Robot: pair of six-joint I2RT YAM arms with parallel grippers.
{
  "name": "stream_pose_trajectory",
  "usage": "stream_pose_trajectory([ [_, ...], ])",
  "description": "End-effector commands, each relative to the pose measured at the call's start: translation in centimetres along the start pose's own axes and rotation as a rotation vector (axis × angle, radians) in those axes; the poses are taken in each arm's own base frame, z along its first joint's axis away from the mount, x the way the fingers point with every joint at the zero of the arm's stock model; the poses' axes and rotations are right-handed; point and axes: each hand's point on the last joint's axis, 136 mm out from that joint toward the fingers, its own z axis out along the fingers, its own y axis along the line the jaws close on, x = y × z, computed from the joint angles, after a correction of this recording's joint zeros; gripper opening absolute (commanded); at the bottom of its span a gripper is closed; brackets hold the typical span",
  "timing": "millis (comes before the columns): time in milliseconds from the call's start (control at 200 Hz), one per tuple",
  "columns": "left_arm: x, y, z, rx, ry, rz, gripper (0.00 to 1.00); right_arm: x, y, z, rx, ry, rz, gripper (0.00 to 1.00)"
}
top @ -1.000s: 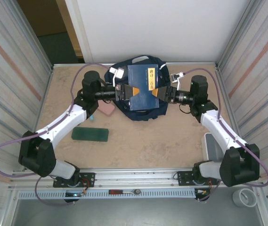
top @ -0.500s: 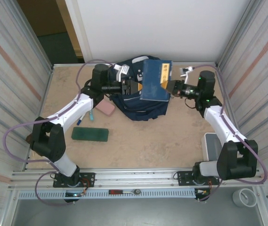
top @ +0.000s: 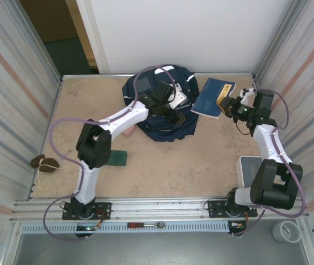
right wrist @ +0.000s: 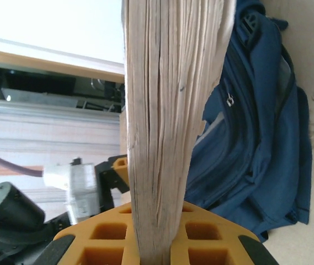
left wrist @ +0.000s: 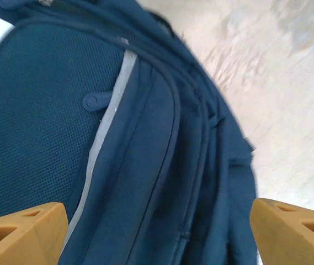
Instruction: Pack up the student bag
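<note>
My left gripper moves down onto the raised fold (left wrist: 144,221) beside the pale stripe and closes next, since the fold runs below my open fingers, between them.
The student bag (top: 157,118), a navy backpack with a pale stripe, lies at the back middle of the table. My left gripper (top: 174,113) hovers just over it, open. In the left wrist view its orange fingers (left wrist: 21,232) stand wide apart, with only bag fabric (left wrist: 145,165) below them. My right gripper (top: 226,105) is shut on the right edge of a dark-blue book (top: 212,96) with a yellow label, held to the right of the bag. The right wrist view shows the book's page edges (right wrist: 173,110) clamped between the pads (right wrist: 112,243), with the bag (right wrist: 256,138) behind.
A green case (top: 121,159) lies left of centre, partly under the left arm. Beside the bag's left edge a pink item (top: 128,131) peeks out. A white object (top: 249,168) sits by the right wall. Pale striped curtains close in both sides.
The left gripper let go of the book, opened and swung over the bag. The right gripper shut on the book and carried it off the bag to the right.
</note>
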Motion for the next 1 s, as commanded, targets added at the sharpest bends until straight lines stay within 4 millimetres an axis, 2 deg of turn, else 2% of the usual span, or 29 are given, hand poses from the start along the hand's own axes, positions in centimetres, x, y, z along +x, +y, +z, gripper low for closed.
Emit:
stream_pose_trajectory([
  [0,1.7,2.7,0.5,-0.111,0.121,0.120,0.85,0.4,-0.1,-0.3,-0.010,0.010,0.007,0.00],
  [235,3.1,3.7,2.4,-0.145,0.198,0.155,0.81,0.7,-0.8,-0.8,-0.001,0.006,0.018,0.00],
  [336,3.5,4.0,3.0,-0.160,0.217,0.160,0.75,0.9,-0.9,-0.7,-0.002,0.012,0.023,0.00],
  [446,3.5,4.2,3.3,-0.169,0.219,0.158,0.63,1.1,-1.0,-0.8,0.001,0.015,0.025,0.00],
  [581,2.7,4.0,2.9,-0.150,0.188,0.145,0.40,1.8,-1.6,-1.0,0.032,0.025,0.027,0.00],
  [731,0.5,3.9,0.6,-0.088,0.085,0.079,0.15,2.5,-2.3,-1.3,0.065,0.031,0.041,0.00],
  [872,-3.3,4.3,-3.8,-0.013,-0.082,0.005,0.04,3.7,-2.9,-1.1,0.093,0.042,0.046,0.00],
  [902,-3.6,4.4,-4.1,0.016,-0.105,-0.017,0.03,4.1,-3.0,-0.8,0.102,0.046,0.047,0.00],
  [912,-4.4,4.4,-5.2,0.019,-0.134,-0.021,0.02,4.3,-3.0,-0.7,0.104,0.049,0.046,0.00],
  [932,-5.1,4.5,-6.2,0.036,-0.166,-0.034,0.01,4.5,-3.0,-0.5,0.105,0.050,0.047,0.00],
  [992,-6.5,4.8,-8.2,0.099,-0.245,-0.078,0.00,5.2,-2.7,0.4,0.086,0.060,0.054,0.00],
])
